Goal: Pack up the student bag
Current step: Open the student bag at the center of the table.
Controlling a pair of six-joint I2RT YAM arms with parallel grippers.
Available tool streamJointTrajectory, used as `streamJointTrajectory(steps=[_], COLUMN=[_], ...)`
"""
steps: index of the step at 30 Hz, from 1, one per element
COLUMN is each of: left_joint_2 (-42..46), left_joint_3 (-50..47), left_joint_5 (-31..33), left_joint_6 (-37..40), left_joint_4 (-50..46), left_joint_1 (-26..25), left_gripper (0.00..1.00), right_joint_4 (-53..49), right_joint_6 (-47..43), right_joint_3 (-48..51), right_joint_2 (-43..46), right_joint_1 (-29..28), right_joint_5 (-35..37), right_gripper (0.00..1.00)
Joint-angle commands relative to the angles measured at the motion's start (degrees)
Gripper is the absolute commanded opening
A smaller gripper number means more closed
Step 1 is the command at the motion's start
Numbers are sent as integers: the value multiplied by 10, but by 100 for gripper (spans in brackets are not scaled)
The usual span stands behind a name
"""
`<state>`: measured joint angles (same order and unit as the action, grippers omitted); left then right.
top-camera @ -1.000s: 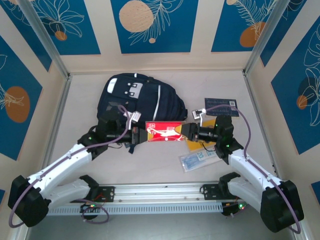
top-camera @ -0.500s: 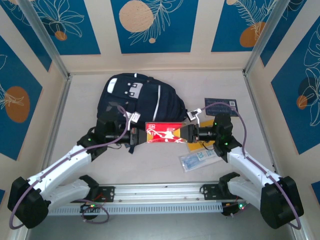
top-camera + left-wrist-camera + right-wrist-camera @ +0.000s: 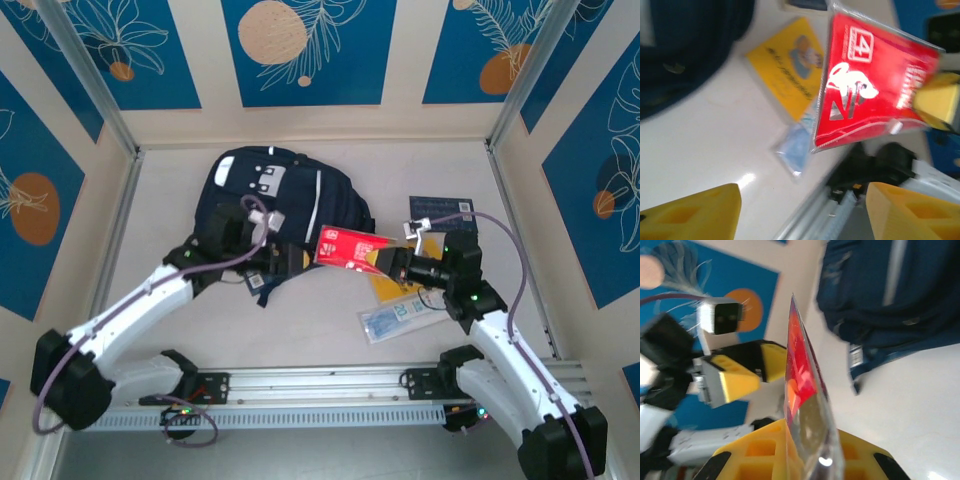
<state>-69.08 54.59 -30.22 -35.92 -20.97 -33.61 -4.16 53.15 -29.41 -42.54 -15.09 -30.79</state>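
My left gripper moves outward over the bag and down onto the grey reflective stripe next, since that lies outward of the open fingers and below them.
The student bag, a large navy backpack with white stripes, lies at the back middle of the table. A red packet in clear wrap hangs tilted above the table by the bag's right edge, and my right gripper is shut on its right end. In the right wrist view the packet stands edge-on between the yellow fingers. My left gripper is open just left of the packet, apart from it. The left wrist view has the packet ahead of that gripper's spread fingers.
A yellow booklet and a clear blue packet lie on the table below the right gripper. A small navy booklet rests at the back right. The aluminium rail runs along the near edge.
The left gripper let go of the red packet and drew back toward the bag. The right gripper closed on the packet's other end and now holds it alone, tilted up.
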Motion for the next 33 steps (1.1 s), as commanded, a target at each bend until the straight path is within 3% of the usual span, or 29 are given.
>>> streamJointTrajectory(steps=[1, 11, 16, 20, 24, 26, 28, 29, 33], left_joint_2=[-90, -453, -594, -616, -608, -608, -609, -609, -561], left_joint_3=[135, 585, 752, 744, 687, 673, 666, 665, 612], left_joint_5=[157, 351, 349, 307, 233, 196, 172, 164, 123], left_joint_6=[75, 81, 124, 122, 111, 112, 110, 109, 85], left_joint_4=[-157, -351, -408, -391, -339, -321, -314, -315, -280], left_joint_1=[-2, -13, -12, -2, 1, 3, 8, 12, 35], left_gripper=[70, 71, 69, 63, 48, 32, 7, 0, 0], right_joint_4=[-189, -218, -241, -247, -244, -234, -228, -228, -232], right_joint_6=[-72, -66, -71, -70, -65, -62, -57, -57, -62], right_joint_3=[-20, 2, 7, 9, 7, 3, -3, -6, -23], right_joint_2=[8, 58, 74, 78, 74, 71, 66, 62, 54], right_joint_1=[8, 15, 21, 23, 24, 25, 27, 27, 28], right_joint_5=[144, 170, 169, 165, 167, 164, 164, 165, 170], right_gripper=[6, 6, 6, 6, 6, 6, 6, 6, 6])
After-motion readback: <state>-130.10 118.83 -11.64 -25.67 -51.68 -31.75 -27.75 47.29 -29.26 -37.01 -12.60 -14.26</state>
